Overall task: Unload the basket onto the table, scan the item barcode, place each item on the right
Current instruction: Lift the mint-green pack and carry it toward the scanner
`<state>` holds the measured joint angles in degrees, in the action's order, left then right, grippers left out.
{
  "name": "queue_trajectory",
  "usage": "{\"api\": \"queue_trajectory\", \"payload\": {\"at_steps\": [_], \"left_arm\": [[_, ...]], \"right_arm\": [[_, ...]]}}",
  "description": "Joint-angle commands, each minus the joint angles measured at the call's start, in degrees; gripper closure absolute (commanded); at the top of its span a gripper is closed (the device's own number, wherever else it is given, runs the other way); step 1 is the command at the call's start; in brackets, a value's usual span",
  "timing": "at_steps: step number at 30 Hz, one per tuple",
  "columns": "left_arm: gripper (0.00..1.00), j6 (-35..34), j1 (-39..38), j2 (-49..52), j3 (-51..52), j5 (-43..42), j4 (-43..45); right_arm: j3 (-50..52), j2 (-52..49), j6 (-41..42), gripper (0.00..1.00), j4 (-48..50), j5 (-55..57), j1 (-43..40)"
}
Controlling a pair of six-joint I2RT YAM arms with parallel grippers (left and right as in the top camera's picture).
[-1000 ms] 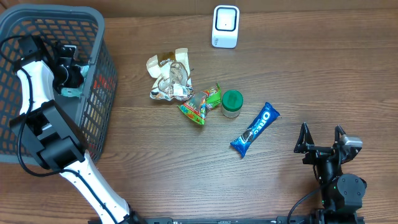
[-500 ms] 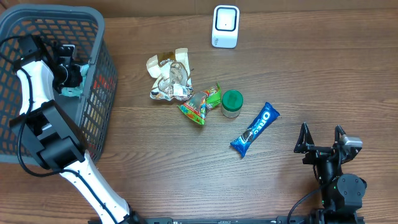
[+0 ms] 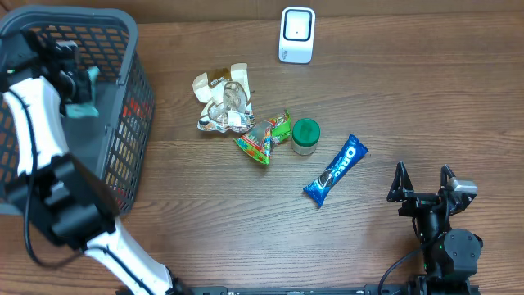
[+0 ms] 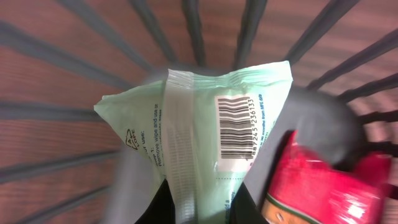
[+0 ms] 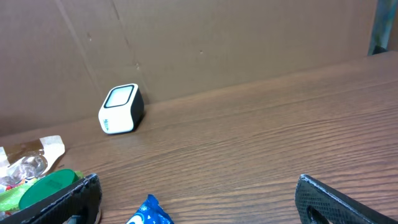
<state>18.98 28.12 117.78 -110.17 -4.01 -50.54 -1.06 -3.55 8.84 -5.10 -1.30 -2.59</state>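
My left gripper will rise over the basket's rim and then go down beside the Oreo pack, because that bare tabletop is to the Oreo pack's left in the overhead view.
A pale green wipes packet with a black barcode on its white label hangs between the fingers of my left gripper, which is shut on its upper end. From overhead, the left gripper is inside the grey basket with the packet lifted off the floor. The white scanner stands at the table's far edge, also in the right wrist view as the scanner. My right gripper rests open at the front right, with nothing in it.
A red packet lies in the basket beside the held one. On the table are a crumpled clear wrapper, a green and red candy bag, a green-lidded jar and a blue Oreo pack.
My left gripper has closed on the green packet and risen with it toward the basket's far left. The right arm has not moved.
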Motion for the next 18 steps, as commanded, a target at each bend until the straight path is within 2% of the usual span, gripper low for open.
{"api": "queue_trajectory", "payload": {"at_steps": [1,9,14,18], "left_arm": [[0.96,-2.38,-0.46,-8.41,-0.68,1.62,-0.09],[0.94,-4.24,-3.58,-22.91,-0.68,-2.47,-3.08],[0.93,-4.22,-12.41,-31.82,-0.68,-3.67,-6.38],[0.92,-4.22,-23.54,-35.87,-0.68,-3.69,-11.89]], "right_arm": [[0.59,0.02,0.17,0.0,0.46,-0.31,0.0],[0.59,0.02,0.17,0.0,0.46,-0.31,0.0],[0.59,0.02,0.17,0.0,0.46,-0.31,0.0],[0.59,0.02,0.17,0.0,0.48,-0.31,0.0]]}}
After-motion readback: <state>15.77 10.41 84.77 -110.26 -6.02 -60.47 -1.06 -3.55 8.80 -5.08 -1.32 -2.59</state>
